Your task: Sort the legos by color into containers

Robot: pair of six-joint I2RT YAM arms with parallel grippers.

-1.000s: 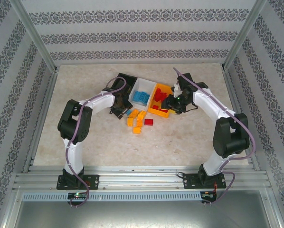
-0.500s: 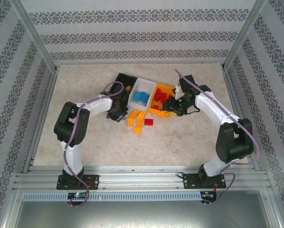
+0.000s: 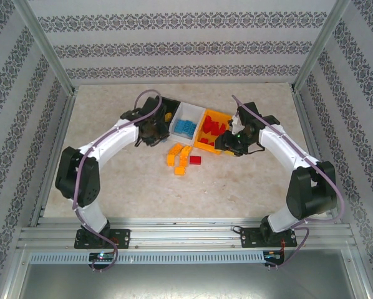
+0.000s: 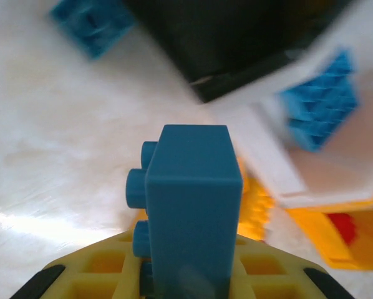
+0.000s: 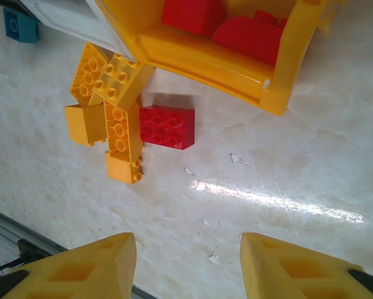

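The white container already has blue legos in it, so the robot's left gripper will next carry its blue lego outward past the black container's corner and let go of it over there.
My left gripper is shut on a blue lego, held upright above the table next to the black container. In the top view this gripper hovers by the black container's near corner. The white container holds blue legos. Red legos lie in the orange container. My right gripper is open over bare table, just near of that container. A red lego and several yellow legos lie loose in front of the containers.
Another blue lego lies on the table in front of the black container. Patterned walls and metal posts enclose the table. There is open tabletop near of the loose legos.
The left gripper closed on the blue lego and lifted it back toward the black container, its elbow swinging left. The right gripper drifted slightly nearer, still open.
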